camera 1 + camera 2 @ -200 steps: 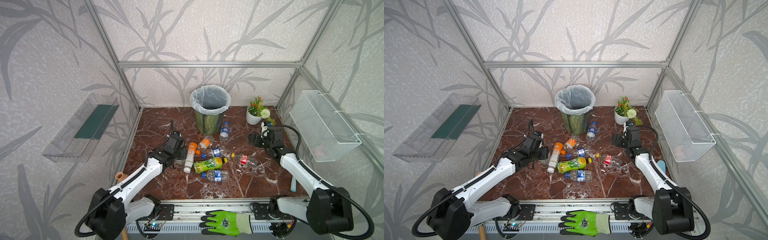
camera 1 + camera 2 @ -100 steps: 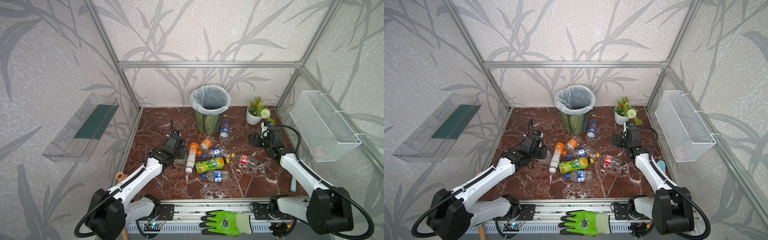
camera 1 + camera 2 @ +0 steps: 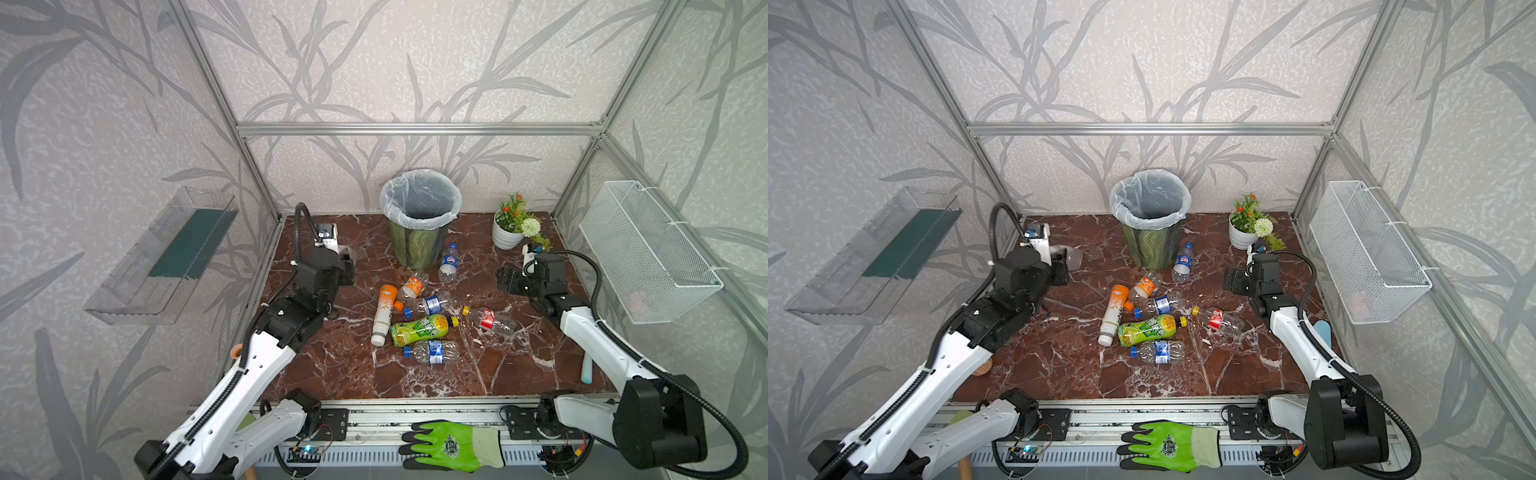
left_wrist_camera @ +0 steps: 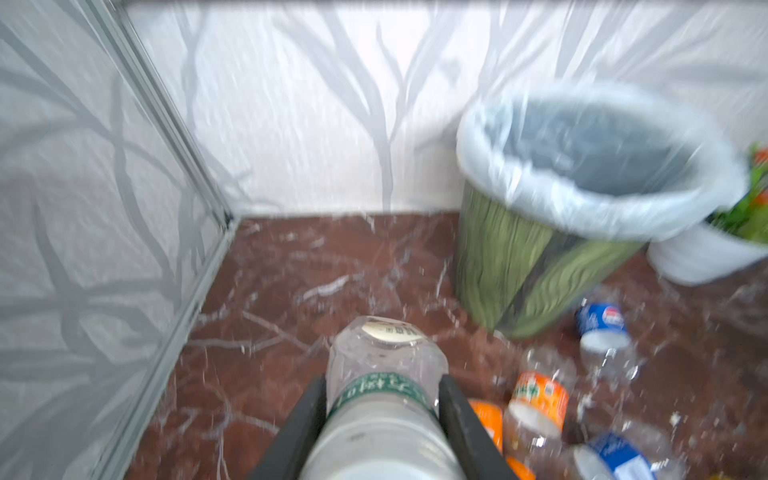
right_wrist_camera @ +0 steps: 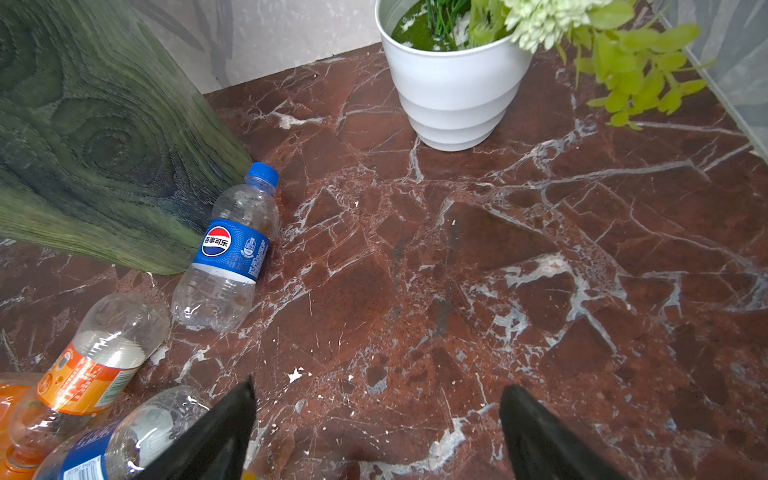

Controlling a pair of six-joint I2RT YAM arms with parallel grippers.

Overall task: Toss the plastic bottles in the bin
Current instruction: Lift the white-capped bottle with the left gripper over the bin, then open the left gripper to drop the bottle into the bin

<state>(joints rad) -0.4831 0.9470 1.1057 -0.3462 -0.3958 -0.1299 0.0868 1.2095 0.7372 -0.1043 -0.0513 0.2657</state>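
Observation:
I will next lift the bottle with my left gripper, carry it outward over the liner and let go, since the bin's opening (image 3: 424,197) (image 4: 598,145) is outward behind the bin's tall rim.
My left gripper (image 4: 382,392) is shut on a clear plastic bottle (image 4: 384,357) with a green band, held off the floor at the left (image 3: 347,254). The bin (image 3: 419,249), wavy green with a white liner bag, stands at the back centre, to the right of that bottle (image 4: 519,266). Several bottles lie on the floor in front of the bin: a Pepsi one (image 3: 450,261), a tall white-orange one (image 3: 384,311), a green-yellow one (image 3: 422,328) and a red-labelled one (image 3: 490,322). My right gripper (image 3: 505,280) is open and empty above bare floor (image 5: 376,415).
A white flower pot (image 3: 507,237) stands at the back right. A wire mesh basket (image 3: 648,249) hangs on the right wall and a clear shelf (image 3: 166,253) on the left wall. A green glove (image 3: 453,446) lies on the front rail.
My left gripper has shut on the clear bottle and lifted it up and toward the back, away from the pile. The right arm has not moved.

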